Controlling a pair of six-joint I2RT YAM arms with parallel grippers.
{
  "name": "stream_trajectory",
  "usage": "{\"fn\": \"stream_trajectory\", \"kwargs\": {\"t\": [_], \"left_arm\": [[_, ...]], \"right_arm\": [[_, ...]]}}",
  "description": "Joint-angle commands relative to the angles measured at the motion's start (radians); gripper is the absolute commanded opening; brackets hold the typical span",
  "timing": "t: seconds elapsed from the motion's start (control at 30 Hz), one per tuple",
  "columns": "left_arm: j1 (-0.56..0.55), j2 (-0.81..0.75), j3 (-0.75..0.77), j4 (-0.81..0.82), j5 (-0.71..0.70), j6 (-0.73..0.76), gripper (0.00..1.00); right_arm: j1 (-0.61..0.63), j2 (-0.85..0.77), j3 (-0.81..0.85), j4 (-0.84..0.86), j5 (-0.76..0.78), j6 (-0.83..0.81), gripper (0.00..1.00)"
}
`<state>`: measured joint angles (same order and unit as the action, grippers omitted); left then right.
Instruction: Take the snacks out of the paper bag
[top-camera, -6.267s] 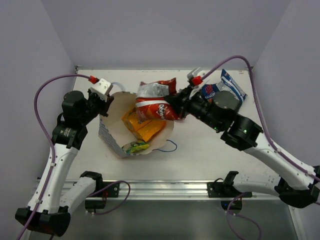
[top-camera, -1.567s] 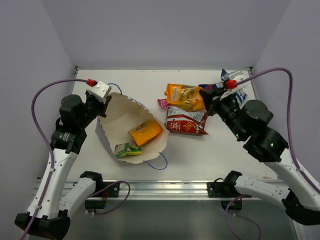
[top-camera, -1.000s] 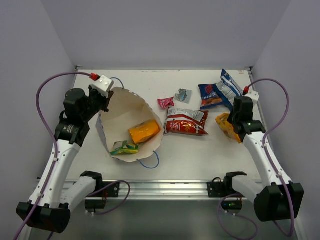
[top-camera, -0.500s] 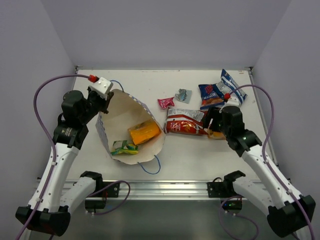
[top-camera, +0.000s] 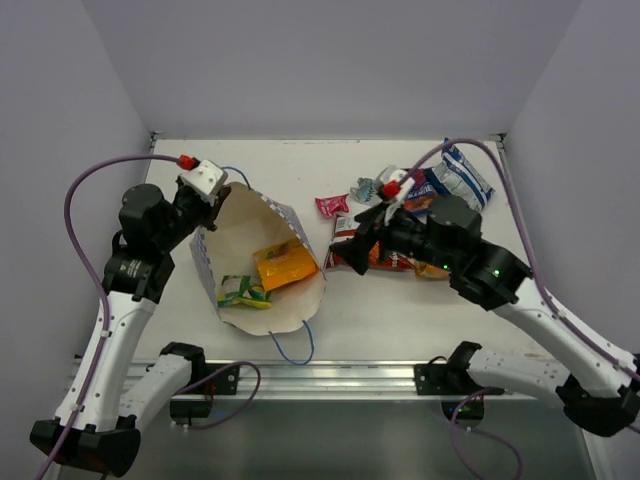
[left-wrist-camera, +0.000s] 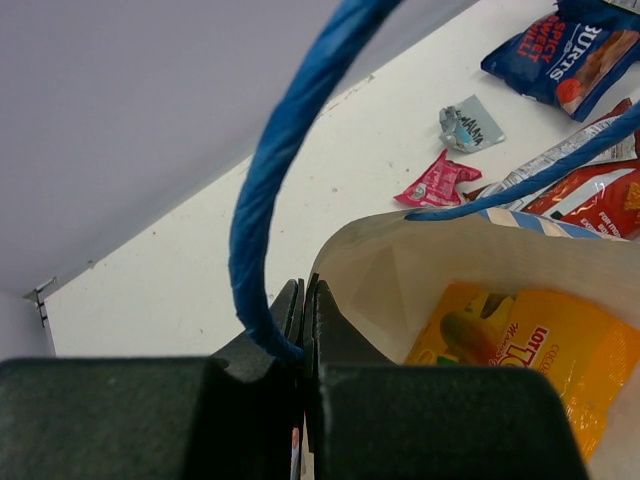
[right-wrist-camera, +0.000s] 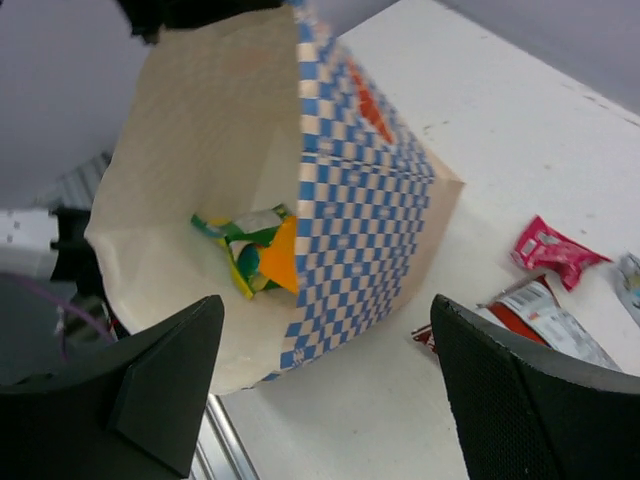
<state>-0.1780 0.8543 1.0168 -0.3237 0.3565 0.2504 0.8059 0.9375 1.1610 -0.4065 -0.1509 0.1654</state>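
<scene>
My right gripper moves over the bag's checkered side and down onto the packet next, since the orange packet (top-camera: 283, 267) lies behind that side inside the open bag.
The paper bag (top-camera: 252, 226) lies tipped with its mouth facing up, held at its far rim by my left gripper (top-camera: 213, 200), whose jaws (left-wrist-camera: 303, 300) are shut on the paper beside a blue cord handle (left-wrist-camera: 268, 170). Inside lie an orange packet (top-camera: 283, 267) and a green packet (top-camera: 238, 292). My right gripper (top-camera: 350, 245) hangs open and holds nothing, just right of the bag, over the red-silver packet (top-camera: 398, 263). In the right wrist view its fingertips (right-wrist-camera: 165, 370) flank the checkered bag wall (right-wrist-camera: 370, 230), with the green packet (right-wrist-camera: 240, 245) showing inside.
Snacks on the table right of the bag: a tiny pink packet (top-camera: 330, 206), a silvery-teal one (top-camera: 364, 187), a blue one (top-camera: 425, 190) and a blue-white one (top-camera: 462, 172) at the far right. A second blue handle (top-camera: 290, 347) trails toward the near edge.
My right gripper opened, leaving the orange packet at the right, and swung left to just beside the bag. The left gripper kept its hold; the bag shifted slightly.
</scene>
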Motion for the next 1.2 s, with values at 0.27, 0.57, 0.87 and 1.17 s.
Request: {"fn": "stream_trajectory", "kwargs": {"t": [0.27, 0.57, 0.87, 1.17], "left_arm": [[0.002, -0.006, 0.014, 0.041, 0.032, 0.043, 0.0], [0.002, -0.061, -0.026, 0.023, 0.108, 0.07, 0.0], [-0.002, -0.083, -0.047, 0.015, 0.177, 0.093, 0.0], [-0.008, -0.077, -0.057, 0.012, 0.19, 0.096, 0.0]], "right_arm": [[0.28, 0.408, 0.235, -0.051, -0.124, -0.42, 0.88], [0.334, 0.636, 0.279, -0.086, -0.009, -0.549, 0.91], [0.334, 0.788, 0.246, -0.028, 0.149, -0.599, 0.94], [0.335, 0.905, 0.232, 0.029, 0.287, -0.615, 0.95]]}}
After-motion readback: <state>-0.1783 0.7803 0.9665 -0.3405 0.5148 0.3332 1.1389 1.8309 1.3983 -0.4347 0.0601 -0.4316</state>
